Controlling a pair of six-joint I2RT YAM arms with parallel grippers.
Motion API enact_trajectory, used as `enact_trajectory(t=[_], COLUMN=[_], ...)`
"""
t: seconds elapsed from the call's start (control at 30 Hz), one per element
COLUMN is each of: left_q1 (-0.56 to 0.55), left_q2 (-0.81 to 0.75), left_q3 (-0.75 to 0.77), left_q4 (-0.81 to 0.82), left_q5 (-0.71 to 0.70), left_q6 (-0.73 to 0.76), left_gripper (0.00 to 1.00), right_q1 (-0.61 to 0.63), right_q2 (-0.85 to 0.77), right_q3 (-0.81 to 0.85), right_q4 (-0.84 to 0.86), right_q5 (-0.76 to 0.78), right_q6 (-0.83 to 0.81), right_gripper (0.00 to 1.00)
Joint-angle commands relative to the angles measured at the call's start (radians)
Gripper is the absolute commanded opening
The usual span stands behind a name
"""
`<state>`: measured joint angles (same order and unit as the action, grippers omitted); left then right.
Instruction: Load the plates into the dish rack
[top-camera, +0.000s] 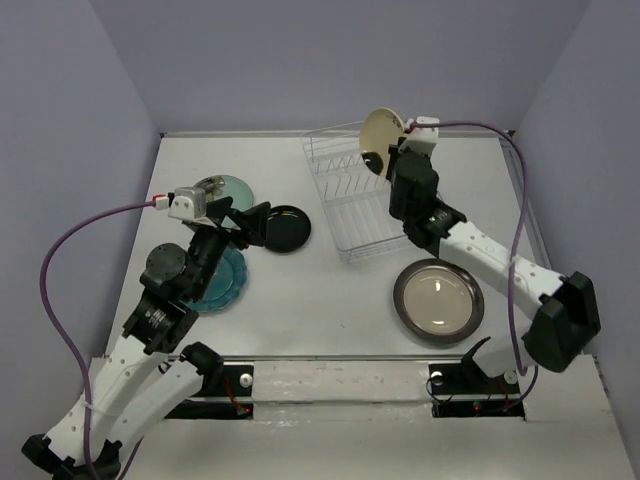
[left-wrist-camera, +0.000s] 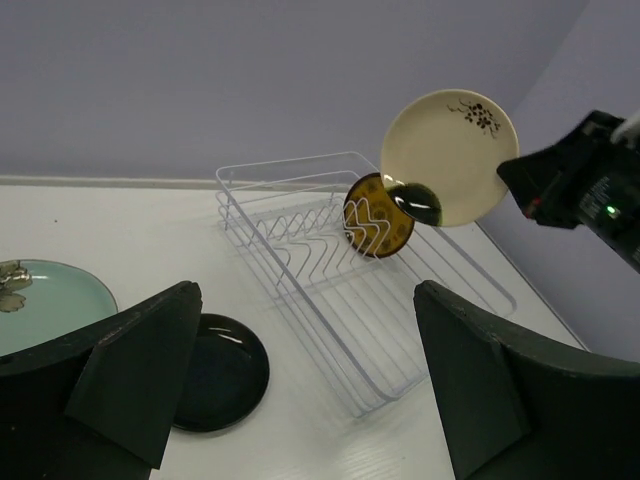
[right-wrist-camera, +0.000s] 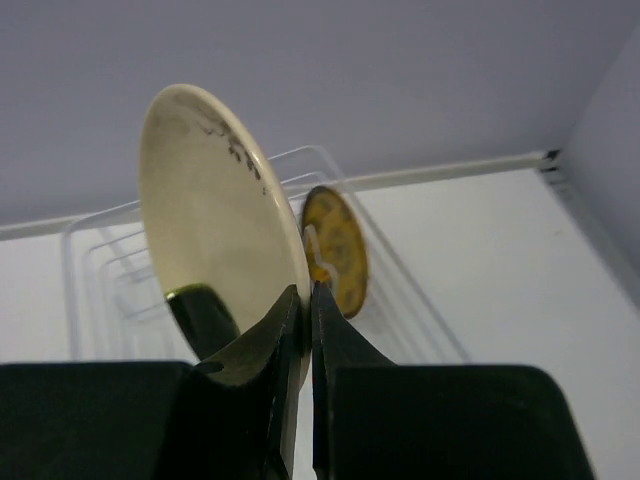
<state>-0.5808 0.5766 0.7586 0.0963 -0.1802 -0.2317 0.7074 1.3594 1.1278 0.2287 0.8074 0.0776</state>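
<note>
My right gripper needs to go down next, slide the cream plate (right-wrist-camera: 215, 205) into the dish rack's wires beside the amber-yellow plate and let go of it, because those wires are still empty.
My right gripper (right-wrist-camera: 306, 297) is shut on the lower rim of the cream plate (right-wrist-camera: 215, 205), holding it upright in the air over the far end of the dish rack (top-camera: 345, 215). The same cream plate (left-wrist-camera: 450, 155) shows a small dark floral mark near its top. An amber-yellow plate (left-wrist-camera: 378, 215) stands on edge among the rack's prongs just below it. My left gripper (left-wrist-camera: 307, 295) is open and empty, hovering above the table next to the small black plate (top-camera: 286, 228). A pale green plate (top-camera: 225, 188) and a teal plate (top-camera: 222, 282) lie by the left arm.
A larger grey-rimmed plate (top-camera: 438, 300) lies flat near the right arm, in front of the rack. The left arm partly covers the teal plate. Grey walls close the table at the back and on both sides.
</note>
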Motion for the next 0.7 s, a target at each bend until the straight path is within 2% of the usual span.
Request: enact_trajectory(t=[0.0, 0.13, 0.3, 0.53, 0.67], left_q1=[-0.001, 0.001, -0.001, -0.001, -0.001], left_q2=[0.006, 0.002, 0.008, 0.009, 0.043], left_q3=[0.004, 0.001, 0.004, 0.004, 0.008], left_q4=[0.036, 0.042, 0.040, 0.042, 0.039], left_q5=[0.018, 0.039, 0.053, 0.061, 0.128], left_q6=[0.011, 0.003, -0.001, -0.004, -0.020], left_gripper=[0.99, 0.99, 0.99, 0.99, 0.99], right_q1=[-0.089, -0.173, -0.221, -0.253, -0.263], right_q2=[0.217, 0.375, 0.503, 0.572, 0.581], right_q3=[0.197, 0.370, 0.476, 0.480, 0.451], right_q4=[-0.005, 0.017, 0.017, 0.018, 0.008], right_q5=[0.105, 0.075, 0.088, 0.081, 0.052], right_q6=[-0.321, -0.415, -0.489, -0.512, -0.474], right_gripper=[0.07, 0.07, 0.07, 0.07, 0.07])
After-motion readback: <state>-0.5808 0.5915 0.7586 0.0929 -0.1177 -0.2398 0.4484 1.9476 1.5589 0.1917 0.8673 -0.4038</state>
